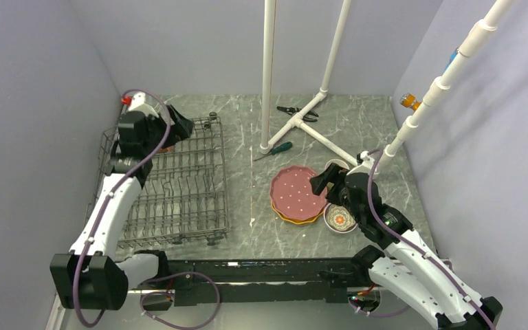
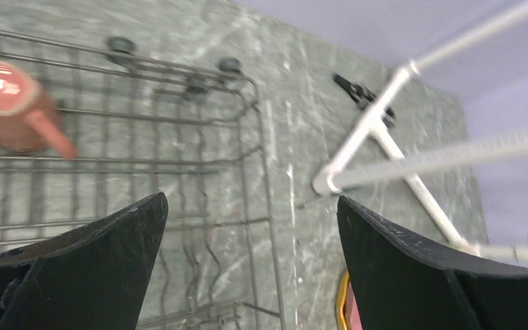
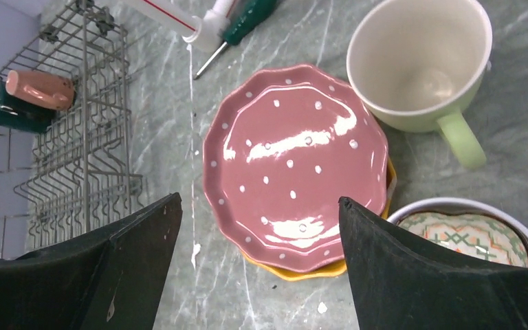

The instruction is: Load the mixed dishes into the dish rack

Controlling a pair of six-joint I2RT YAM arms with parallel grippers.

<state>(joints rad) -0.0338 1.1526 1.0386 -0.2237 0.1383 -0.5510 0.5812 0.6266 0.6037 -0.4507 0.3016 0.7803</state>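
Observation:
My right gripper turns outward next, then lowers astride the upright light green mug's side (image 1: 327, 164) (image 3: 359, 88) beside the pink plate.
The grey wire dish rack (image 1: 206, 172) lies at the left. A salmon mug (image 2: 10, 106) and a dark green mug (image 3: 10, 113) lie in its far end. My left gripper (image 1: 179, 125) hovers open and empty over the rack's far right part (image 2: 199, 158). The pink dotted plate (image 1: 295, 191) rests on the yellow-orange plate (image 3: 309, 271) right of the rack. My right gripper (image 1: 323, 182) is open and empty above the pink plate's (image 3: 295, 161) right edge. The light green mug (image 3: 419, 62) stands upright behind it. A floral bowl (image 1: 340, 218) sits at the right.
A white pipe frame (image 1: 268, 75) stands mid-table behind the plates. A green-handled screwdriver (image 1: 275, 150) lies by its foot and black pliers (image 1: 295, 111) lie farther back. Grey walls close in the left, back and right sides.

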